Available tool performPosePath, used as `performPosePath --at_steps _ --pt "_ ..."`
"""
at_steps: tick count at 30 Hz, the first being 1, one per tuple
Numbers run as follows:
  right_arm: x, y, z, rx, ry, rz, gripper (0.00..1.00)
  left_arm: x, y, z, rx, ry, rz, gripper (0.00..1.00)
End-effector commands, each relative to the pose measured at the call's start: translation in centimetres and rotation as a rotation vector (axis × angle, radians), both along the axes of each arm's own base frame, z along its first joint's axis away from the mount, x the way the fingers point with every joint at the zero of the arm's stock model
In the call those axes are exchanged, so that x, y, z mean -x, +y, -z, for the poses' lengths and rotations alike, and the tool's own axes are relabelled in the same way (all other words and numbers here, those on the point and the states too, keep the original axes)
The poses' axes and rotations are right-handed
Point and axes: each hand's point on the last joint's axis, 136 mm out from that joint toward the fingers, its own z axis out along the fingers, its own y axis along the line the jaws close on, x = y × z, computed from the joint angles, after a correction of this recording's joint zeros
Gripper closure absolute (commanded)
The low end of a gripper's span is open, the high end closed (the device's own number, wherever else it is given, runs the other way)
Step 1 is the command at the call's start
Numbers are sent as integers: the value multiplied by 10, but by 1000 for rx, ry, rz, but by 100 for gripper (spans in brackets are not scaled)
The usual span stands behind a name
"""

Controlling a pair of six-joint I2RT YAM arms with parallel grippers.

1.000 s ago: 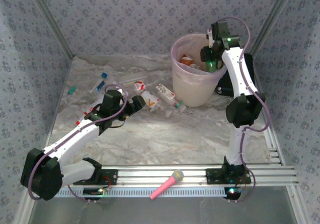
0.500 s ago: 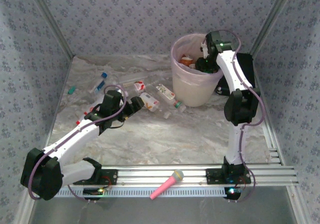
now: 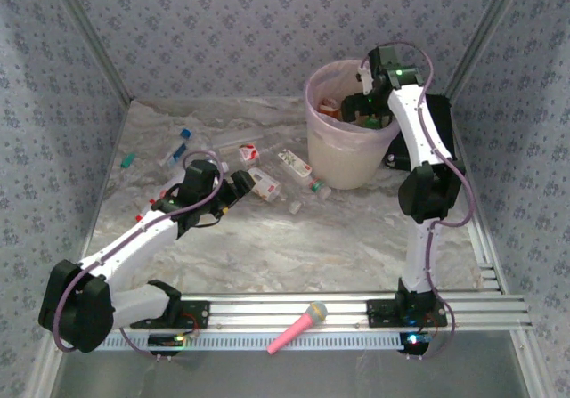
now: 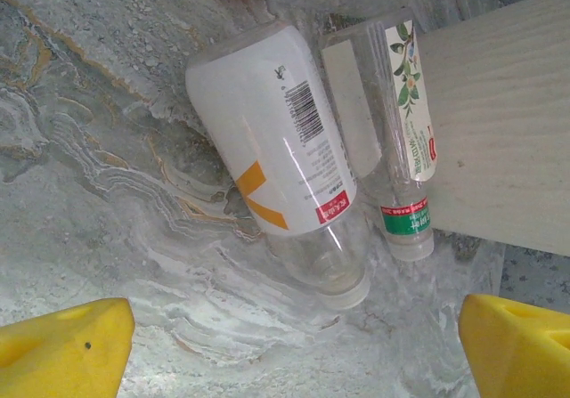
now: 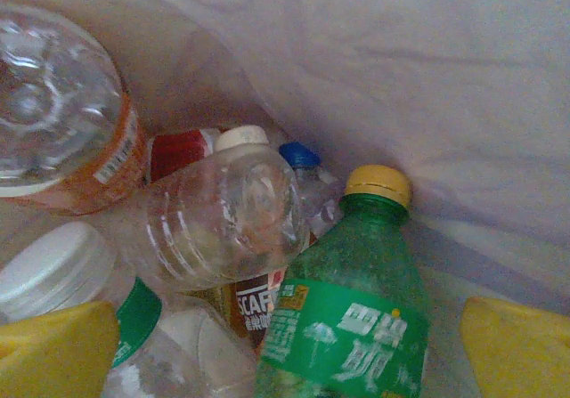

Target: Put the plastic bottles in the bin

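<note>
Next, my left gripper lowers toward the bin (image 3: 343, 158) and over the orange-marked label of the clear bottle (image 3: 265, 185), since the open fingers are still short of it.
My left gripper (image 3: 249, 184) hangs open low over the table, its yellow fingertips (image 4: 62, 345) wide apart. Just beyond them lies a clear bottle with a white and orange label (image 4: 276, 140), apart from the fingers. Beside it a slimmer bottle with a green and red band (image 4: 396, 131) rests against the bin's cream wall (image 4: 499, 122). More plastic bottles (image 3: 294, 164) lie scattered on the table. My right gripper (image 3: 363, 111) is open over the pink-lined bin (image 3: 343, 158). Under it a green bottle with a yellow cap (image 5: 356, 309) lies among several bottles (image 5: 223, 220).
A pink toy microphone (image 3: 298, 327) lies on the front rail. A small teal object (image 3: 127, 159) sits near the left wall. A black box (image 3: 445, 135) stands behind the right arm, beside the bin. Patterned walls close in on three sides.
The right gripper has opened over the bin, and the green bottle it carried now lies inside. The left gripper has stayed close to the white-labelled bottle.
</note>
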Motion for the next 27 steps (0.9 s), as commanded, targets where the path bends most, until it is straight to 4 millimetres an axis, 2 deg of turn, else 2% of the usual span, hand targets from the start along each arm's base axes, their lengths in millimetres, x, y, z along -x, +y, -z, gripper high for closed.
performPosePath --at_steps 1,7,12,15,18,20,27 --pt "14 -1 -40 1 -57 -24 0 -6 -3 -5 48 -5 -24 6" --pt "32 15 -104 -93 -193 -91 0 -6 -16 9 177 49 -140 5" --pt "56 20 -144 -151 -266 -102 0 -6 -34 18 187 71 -215 4" --pt "78 25 -158 -170 -291 -104 0 -8 -52 23 204 77 -246 3" --pt "101 34 -171 -180 -333 -122 0 -9 -66 39 191 133 -278 2" --pt "113 36 -174 -180 -350 -121 0 -9 -74 49 178 177 -287 2" --pt "142 32 -176 -177 -373 -111 0 -22 -102 61 131 229 -279 2"
